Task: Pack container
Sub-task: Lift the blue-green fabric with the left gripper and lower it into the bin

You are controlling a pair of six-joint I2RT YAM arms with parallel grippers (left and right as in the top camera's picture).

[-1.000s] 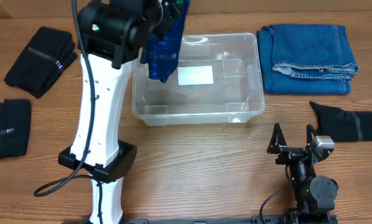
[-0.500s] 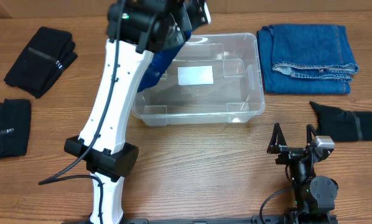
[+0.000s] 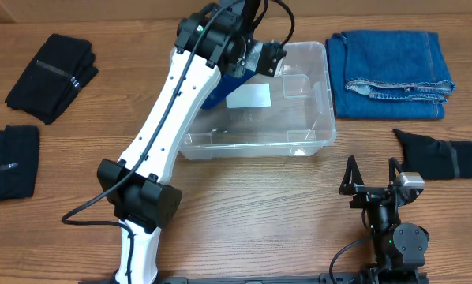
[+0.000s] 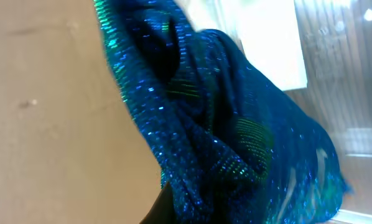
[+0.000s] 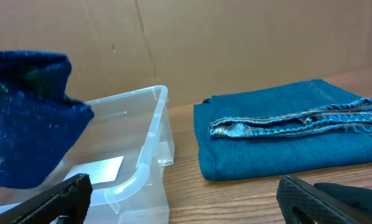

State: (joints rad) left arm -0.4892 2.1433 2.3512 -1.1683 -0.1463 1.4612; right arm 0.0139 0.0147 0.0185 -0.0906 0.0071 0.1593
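Observation:
The left gripper lowers the sparkly blue cloth (image 3: 219, 91) toward the white label (image 3: 248, 96) next and opens, since the bottom of the container lies mostly bare.
The clear container (image 3: 327, 102) stands at the table's middle back, its white label (image 3: 248, 96) showing on the bottom. My left gripper (image 3: 237, 69) reaches over its left half, shut on a sparkly blue cloth (image 3: 219, 91) that hangs down into the tub. In the left wrist view the blue cloth (image 4: 223, 130) fills the frame and hides most of the jaws (image 4: 192, 211); the label (image 4: 267, 37) shows behind it. My right gripper (image 3: 372, 175) is open and empty at the front right. Its view shows the container (image 5: 150, 134) and the cloth (image 5: 24, 137).
Folded blue jeans (image 3: 392, 63) lie right of the container, and also show in the right wrist view (image 5: 292, 137). A black folded garment (image 3: 445, 158) lies at the right edge. Two black folded garments lie at the far left (image 3: 50, 67) (image 3: 11, 162).
My left arm has swung right, carrying the blue cloth from the container's left rim to farther over its inside. The right arm has not moved.

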